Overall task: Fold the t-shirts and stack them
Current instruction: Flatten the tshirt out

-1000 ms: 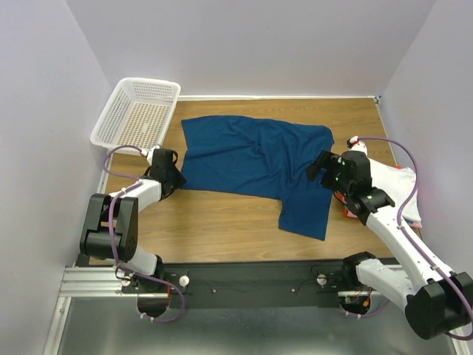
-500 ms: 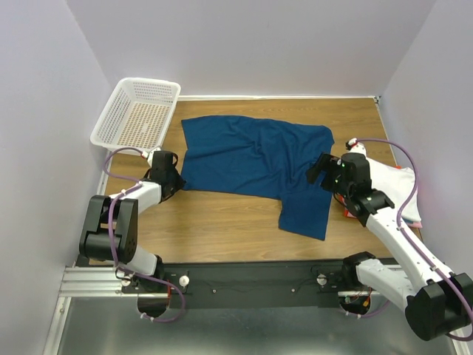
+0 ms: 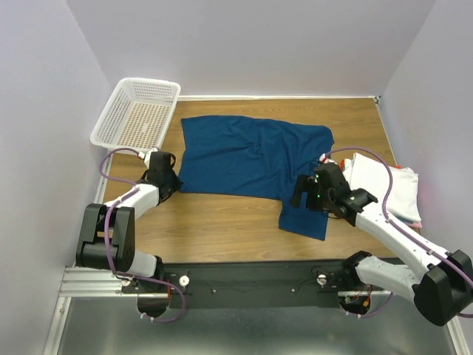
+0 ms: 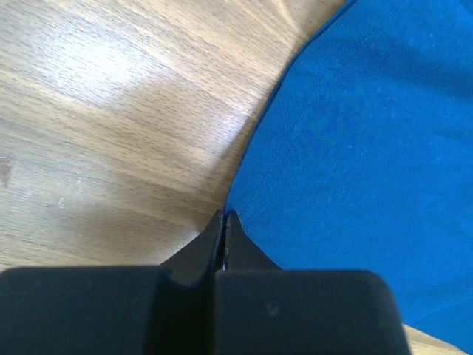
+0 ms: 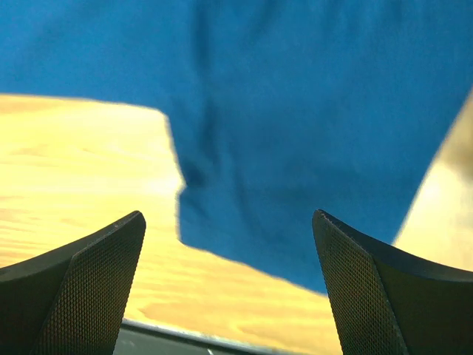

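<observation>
I will next move my right gripper down and back toward the base, onto the sleeve's near stack-side corner (image 3: 323, 237) below it, because the sleeve sticks out from the tee.
The dark teal-blue tee (image 3: 251, 151) lies spread on the wooden table, one sleeve reaching toward the front edge; no print shows. My left gripper (image 3: 170, 182) is at the tee's near-left corner. In the left wrist view (image 4: 223, 216) its fingers are pressed together right at the hem of the tee (image 4: 369, 133). My right gripper (image 3: 299, 194) is open, hovering over the front sleeve. In the right wrist view (image 5: 229, 222) the tee's sleeve (image 5: 295, 111) lies below, between the spread fingers (image 5: 89, 274). Folded tees with a white one on top (image 3: 384, 181) are stacked at the right.
A white mesh basket (image 3: 103, 127) stands at the back left corner of the table. Bare wood (image 3: 214, 218) lies between the tee and the front edge. Walls close in on the left, back and right.
My right gripper has swung left and forward, from beside the folded stack to over the tee's front sleeve. The left gripper has stayed at the tee's corner.
</observation>
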`<state>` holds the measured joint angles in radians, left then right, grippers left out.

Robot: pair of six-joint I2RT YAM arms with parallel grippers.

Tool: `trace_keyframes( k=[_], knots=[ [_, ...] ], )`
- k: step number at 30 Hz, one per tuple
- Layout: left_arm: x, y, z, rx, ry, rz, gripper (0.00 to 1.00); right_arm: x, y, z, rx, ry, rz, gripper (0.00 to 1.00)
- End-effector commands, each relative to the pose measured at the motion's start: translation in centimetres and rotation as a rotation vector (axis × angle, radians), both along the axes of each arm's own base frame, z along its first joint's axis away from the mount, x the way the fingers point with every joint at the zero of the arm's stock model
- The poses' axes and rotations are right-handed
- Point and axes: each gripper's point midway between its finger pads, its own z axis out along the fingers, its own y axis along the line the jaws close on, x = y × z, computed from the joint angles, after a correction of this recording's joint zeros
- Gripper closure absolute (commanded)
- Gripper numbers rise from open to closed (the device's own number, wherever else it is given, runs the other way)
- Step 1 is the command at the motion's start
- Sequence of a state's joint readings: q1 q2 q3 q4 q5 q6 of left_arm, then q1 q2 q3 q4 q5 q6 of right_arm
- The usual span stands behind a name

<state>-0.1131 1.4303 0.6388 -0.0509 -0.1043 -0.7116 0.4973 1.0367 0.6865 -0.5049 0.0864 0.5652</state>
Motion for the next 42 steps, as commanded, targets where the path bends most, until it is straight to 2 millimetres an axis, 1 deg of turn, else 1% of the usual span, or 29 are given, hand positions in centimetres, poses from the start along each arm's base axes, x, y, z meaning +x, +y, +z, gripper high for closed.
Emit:
trace_keyframes(
  k=[1, 2, 4, 5, 6, 7, 9, 11, 15, 20, 23, 25, 26, 28, 29, 32, 33, 35, 36, 38, 40, 41, 42],
  knots=[
    [-0.5, 1.1, 0.0, 0.042, 0.004, 0.02, 1.0, -4.3, -2.8, -4.1, -0.098, 0.208, -0.131, 0.0],
    [-0.4, 1.0, 0.0, 0.042, 0.001, 0.013, 1.0, -4.8, -2.4, -4.2, -0.089, 0.23, -0.133, 0.0],
    [-0.3, 1.0, 0.0, 0.04, 0.0, 0.005, 1.0, -4.9, -2.1, -4.0, -0.07, 0.252, -0.167, 0.0],
    [-0.3, 0.9, 0.0, 0.043, 0.001, -0.001, 1.0, -5.1, -3.1, -4.3, -0.109, 0.264, -0.21, 0.0],
    [-0.2, 1.0, 0.1, 0.045, -0.004, 0.001, 1.0, -5.5, -3.6, -4.8, -0.132, 0.285, -0.237, 0.0],
    [-0.3, 1.0, 0.1, 0.045, -0.002, 0.001, 1.0, -6.4, -4.3, -5.9, -0.168, 0.331, -0.251, 0.0],
    [-0.4, 1.1, 0.2, 0.049, -0.007, 0.002, 1.0, -7.6, -4.9, -7.2, -0.187, 0.386, -0.301, 0.0],
    [-0.4, 1.3, 0.2, 0.055, -0.007, 0.004, 1.0, -8.3, -5.1, -8.0, -0.181, 0.419, -0.347, 0.0],
    [-0.3, 1.6, 0.3, 0.066, -0.011, 0.002, 1.0, -8.5, -6.0, -8.4, -0.199, 0.396, -0.396, 0.0],
    [-0.1, 1.3, 0.4, 0.058, -0.017, -0.015, 1.0, -8.7, -6.4, -9.2, -0.203, 0.398, -0.424, 0.01],
    [0.0, 1.4, 0.6, 0.06, -0.025, -0.016, 1.0, -8.5, -6.3, -9.7, -0.215, 0.401, -0.418, 0.05],
    [0.0, 1.4, 0.6, 0.06, -0.026, -0.016, 1.0, -8.3, -6.0, -10.0, -0.206, 0.404, -0.406, 0.19],
    [0.0, 1.4, 0.6, 0.06, -0.026, -0.016, 1.0, -8.2, -5.8, -10.1, -0.198, 0.402, -0.402, 0.32],
    [0.0, 1.4, 0.5, 0.061, -0.023, -0.015, 1.0, -8.3, -5.4, -10.4, -0.188, 0.415, -0.39, 0.38],
    [0.0, 1.4, 0.6, 0.06, -0.025, -0.013, 1.0, -8.3, -5.4, -10.5, -0.185, 0.416, -0.389, 0.44],
    [0.0, 1.4, 0.6, 0.06, -0.025, -0.013, 1.0, -8.6, -5.5, -11.0, -0.189, 0.429, -0.387, 0.51],
    [0.0, 1.4, 0.5, 0.059, -0.023, -0.014, 1.0, -8.5, -5.3, -11.0, -0.182, 0.423, -0.386, 0.6],
    [0.0, 1.3, 0.6, 0.058, -0.025, -0.015, 1.0, -8.4, -5.1, -10.9, -0.168, 0.42, -0.38, 0.68],
    [0.0, 1.3, 0.6, 0.056, -0.028, -0.016, 1.0, -8.1, -4.9, -10.8, -0.161, 0.41, -0.372, 0.76],
    [-0.1, 1.2, 0.8, 0.051, -0.035, -0.023, 1.0, -7.7, -4.8, -10.4, -0.157, 0.389, -0.363, 0.83],
    [0.0, 0.9, 1.3, 0.039, -0.058, -0.034, 1.0, -6.6, -4.8, -9.4, -0.153, 0.336, -0.357, 0.94],
    [0.0, 0.8, 1.5, 0.036, -0.066, -0.036, 1.0, -6.0, -4.7, -8.8, -0.147, 0.302, -0.35, 0.94],
    [0.2, 0.8, 1.9, 0.033, -0.081, -0.037, 1.0, -4.9, -4.7, -7.7, -0.144, 0.255, -0.357, 0.99]
  ],
)
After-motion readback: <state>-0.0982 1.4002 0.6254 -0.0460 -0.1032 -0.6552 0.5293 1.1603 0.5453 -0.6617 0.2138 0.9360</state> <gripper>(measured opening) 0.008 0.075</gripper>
